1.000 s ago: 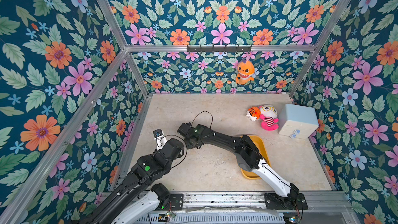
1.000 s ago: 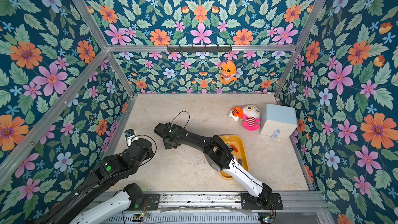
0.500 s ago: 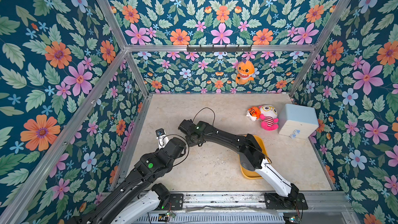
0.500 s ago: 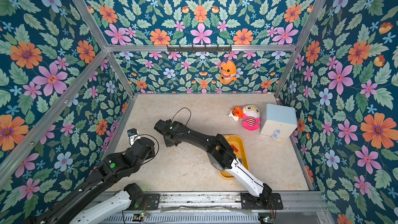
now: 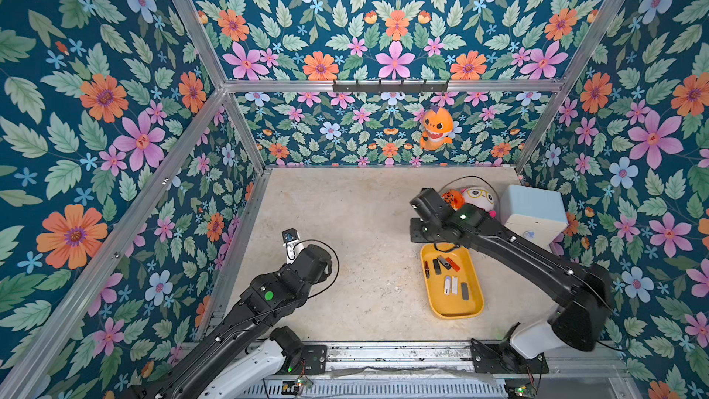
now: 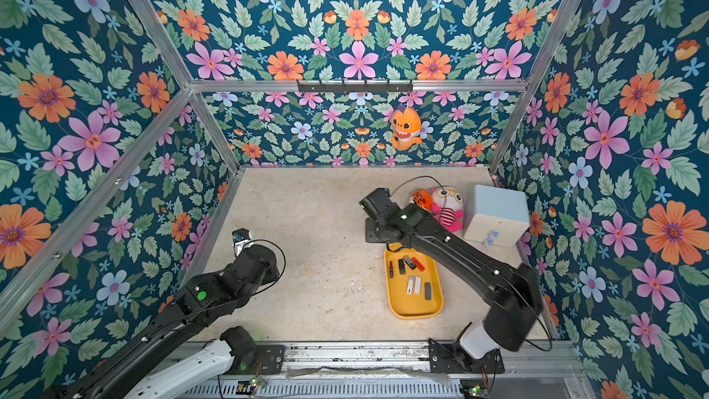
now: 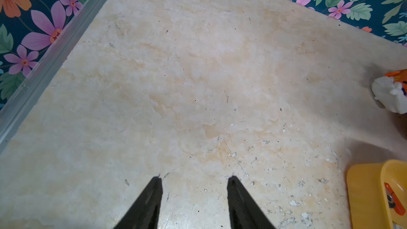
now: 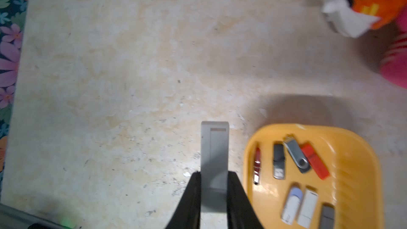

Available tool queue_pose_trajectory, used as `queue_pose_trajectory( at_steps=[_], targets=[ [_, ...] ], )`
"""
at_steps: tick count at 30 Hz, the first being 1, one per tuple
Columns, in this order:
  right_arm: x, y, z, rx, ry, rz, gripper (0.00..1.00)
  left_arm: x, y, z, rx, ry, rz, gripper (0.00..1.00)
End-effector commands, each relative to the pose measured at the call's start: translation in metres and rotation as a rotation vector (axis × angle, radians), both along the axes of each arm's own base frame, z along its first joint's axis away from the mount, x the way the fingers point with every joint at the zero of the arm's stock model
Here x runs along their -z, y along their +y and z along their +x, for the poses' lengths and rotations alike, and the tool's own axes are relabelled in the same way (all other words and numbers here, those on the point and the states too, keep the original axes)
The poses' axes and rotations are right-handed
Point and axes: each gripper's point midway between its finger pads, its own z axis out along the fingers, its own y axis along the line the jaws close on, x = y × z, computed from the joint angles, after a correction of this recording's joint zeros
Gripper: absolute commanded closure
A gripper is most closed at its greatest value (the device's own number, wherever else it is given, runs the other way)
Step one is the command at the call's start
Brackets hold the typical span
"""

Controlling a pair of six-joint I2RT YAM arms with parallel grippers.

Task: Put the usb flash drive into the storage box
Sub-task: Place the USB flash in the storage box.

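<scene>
Bare bottom shows beside the blue-tipped drive in the storage box (image 5: 474,301), so my right gripper should next move back over the box's rim, lower there and release the grey drive.
My right gripper (image 8: 214,174) is shut on a grey usb flash drive (image 8: 214,150), whose free end sticks out past the fingertips. In the right wrist view the drive hangs over bare table just beside the rim of the storage box (image 8: 356,148), a shallow yellow tray. In both top views the right wrist (image 5: 431,230) hovers at the far end of the storage box (image 5: 474,301) (image 6: 435,301), hiding the held drive. Several flash drives lie inside, among them a red one (image 8: 315,161). My left gripper (image 7: 195,179) is open and empty over bare table near the left wall.
An orange plush (image 5: 452,198) and a white-and-pink plush (image 5: 477,199) sit behind the right wrist. A pale blue cabinet (image 5: 533,213) stands at the far right. An orange toy (image 5: 435,128) hangs on the back wall. Flowered walls enclose the table.
The right arm has swung from the left-middle of the table to the far end of the tray, carrying the grey drive; the tray now shows. The left arm has barely shifted.
</scene>
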Motion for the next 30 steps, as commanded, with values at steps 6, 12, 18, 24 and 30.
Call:
queue_pose_trajectory(
  at_steps=[6,12,18,24,30],
  targets=[
    [0.065,-0.062,-0.073,0.047,0.188,-0.053,0.87,-0.001,-0.004,0.003,0.015,-0.004,0.002,0.47],
    [0.110,-0.068,-0.094,0.044,0.312,-0.093,0.86,0.000,-0.004,0.002,0.020,-0.001,0.000,0.47],
    [0.127,-0.068,-0.094,0.056,0.356,-0.137,0.81,0.003,-0.005,0.003,0.018,0.009,0.011,0.47],
    [0.146,-0.063,-0.097,0.039,0.401,-0.141,0.78,0.003,-0.005,0.003,0.021,0.012,0.014,0.46],
    [0.151,-0.059,-0.095,0.036,0.406,-0.140,0.82,0.005,-0.006,0.004,0.022,0.019,0.018,0.46]
  ],
)
